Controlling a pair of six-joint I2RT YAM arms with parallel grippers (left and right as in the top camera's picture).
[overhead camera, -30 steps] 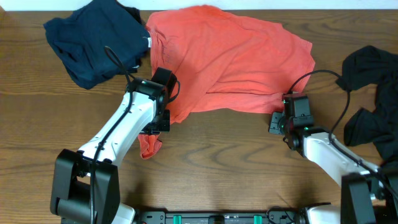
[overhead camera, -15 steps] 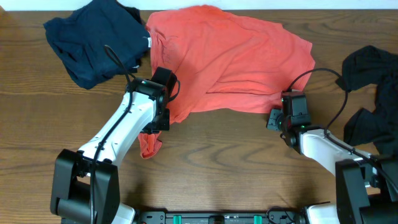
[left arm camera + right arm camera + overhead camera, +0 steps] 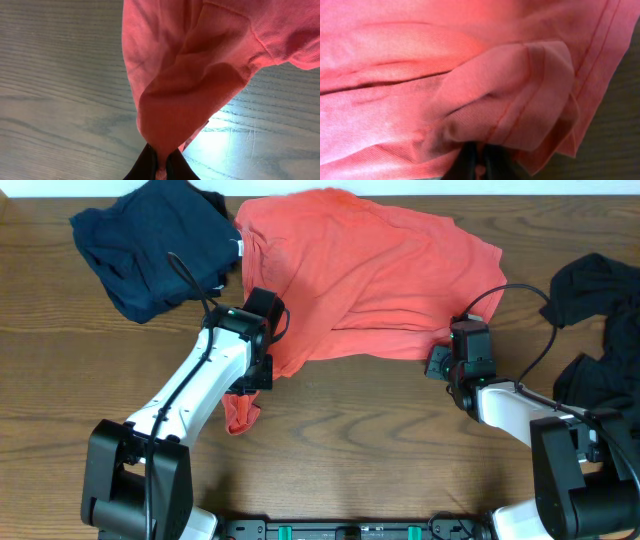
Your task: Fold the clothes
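Observation:
My left gripper should move outward and to the right in the overhead view, over the spread cloth of the shirt, and let go, because the shirt's edge hangs over bare wood.
A red-orange T-shirt (image 3: 370,270) lies spread across the back middle of the table, plain side up. My left gripper (image 3: 258,370) is shut on its near left edge, and a bunched piece of the cloth (image 3: 185,90) hangs from the pinched jaws above the wood; a tail of it (image 3: 240,412) lies by the arm. My right gripper (image 3: 445,358) is shut on the shirt's near right hem (image 3: 540,95), whose stitched edge is folded over just ahead of the jaws. A navy blue shirt (image 3: 150,245) is crumpled at the back left. Black clothes (image 3: 600,330) are heaped at the right.
The wooden table (image 3: 340,440) shows bare boards between the two arms at the front. A dark cable (image 3: 520,300) loops from the right wrist toward the black heap. The table's back edge runs just behind the red-orange shirt.
My right gripper moved forward and left to the shirt's near right hem and shut on it. The left arm and its held cloth have stayed put.

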